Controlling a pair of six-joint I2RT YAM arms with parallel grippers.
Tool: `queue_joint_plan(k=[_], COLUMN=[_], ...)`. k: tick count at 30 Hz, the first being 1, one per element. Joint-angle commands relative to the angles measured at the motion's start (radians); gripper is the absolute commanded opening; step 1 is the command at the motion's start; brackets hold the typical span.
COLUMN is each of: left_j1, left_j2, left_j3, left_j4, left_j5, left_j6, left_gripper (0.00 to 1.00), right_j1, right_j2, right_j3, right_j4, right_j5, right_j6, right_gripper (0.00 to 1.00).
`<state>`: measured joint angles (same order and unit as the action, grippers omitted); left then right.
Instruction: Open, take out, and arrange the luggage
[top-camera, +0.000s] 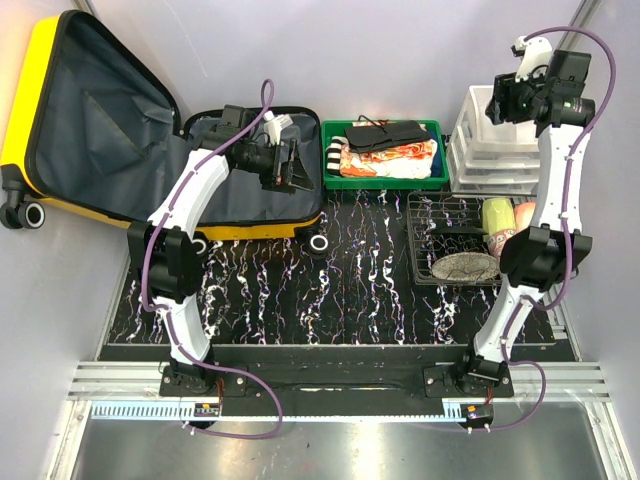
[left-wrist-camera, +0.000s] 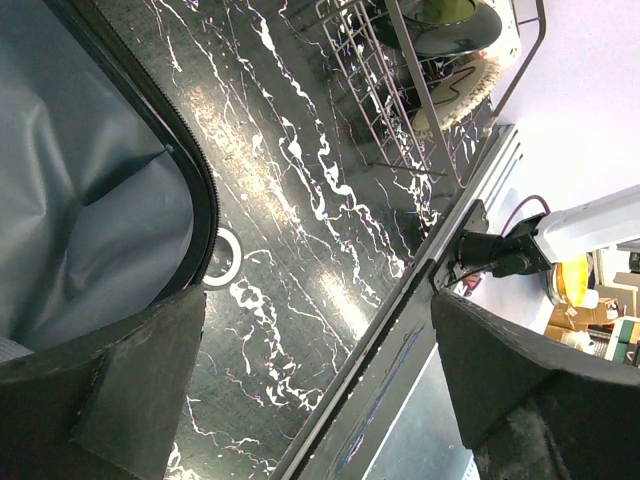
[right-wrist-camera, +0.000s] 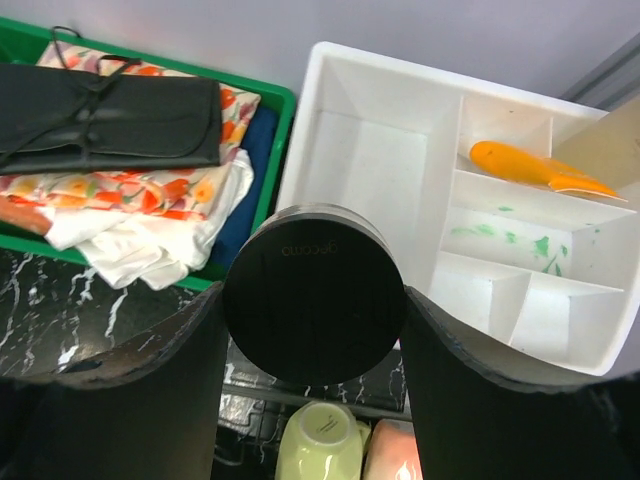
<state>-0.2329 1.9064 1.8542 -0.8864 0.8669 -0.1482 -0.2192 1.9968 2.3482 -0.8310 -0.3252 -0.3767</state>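
Note:
The black round container (right-wrist-camera: 313, 290) needs to go down to the near end of the wide empty section (right-wrist-camera: 388, 222) in the white tray below, and the right gripper should lower it and let go there.
The luggage (top-camera: 95, 125), a yellow hard-shell suitcase with dark grey lining, lies open at the back left, its lid propped up to the left. My left gripper (top-camera: 290, 165) hovers over the right end of its lower half. In the left wrist view that gripper (left-wrist-camera: 315, 310) is open and empty, with the grey lining (left-wrist-camera: 80, 220) at the left. My right gripper (top-camera: 503, 100) is raised at the back right. It is shut on a black round container (right-wrist-camera: 313, 290), held above the edge of a white divided tray (right-wrist-camera: 380, 150).
A green tray (top-camera: 330, 150) of folded clothes and a black pouch (right-wrist-camera: 110, 120) sits right of the suitcase. The stacked white trays (top-camera: 480, 150) hold an orange item (right-wrist-camera: 530, 168). A wire dish rack (top-camera: 425, 240) holds a green cup (top-camera: 497, 213) and a plate (top-camera: 465, 266).

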Motion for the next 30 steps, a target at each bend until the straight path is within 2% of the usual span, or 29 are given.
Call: queue_joint_plan(k=[1, 14, 18, 22, 26, 30], left_j1=[0.0, -0.002, 0.0, 0.001, 0.004, 0.006], left_j2=[-0.041, -0.043, -0.038, -0.032, -0.021, -0.014], left_j3=[0.007, 0.007, 0.01, 0.017, 0.03, 0.04], left_j4=[0.032, 0.02, 0.014, 0.009, 0.006, 0.006], left_j5=[-0.003, -0.026, -0.031, -0.034, -0.034, -0.032], left_j6=[0.004, 0.027, 0.03, 0.035, 0.038, 0.042], left_gripper=[0.99, 0.99, 0.99, 0.99, 0.99, 0.99], right_j1=[-0.006, -0.017, -0.019, -0.019, -0.019, -0.019], right_j2=[0.071, 0.189, 0.195, 0.194, 0.188, 0.178], right_j3=[0.108, 0.131, 0.114, 0.117, 0.123, 0.151], right_j4=[-0.022, -0.013, 0.004, 0.01, 0.012, 0.01], right_j5=[0.051, 0.092, 0.104, 0.107, 0.097, 0.069], right_j6=[0.015, 0.015, 0.019, 0.032, 0.038, 0.053], right_gripper=[0.38, 0.47, 0.57, 0.77, 0.85, 0.85])
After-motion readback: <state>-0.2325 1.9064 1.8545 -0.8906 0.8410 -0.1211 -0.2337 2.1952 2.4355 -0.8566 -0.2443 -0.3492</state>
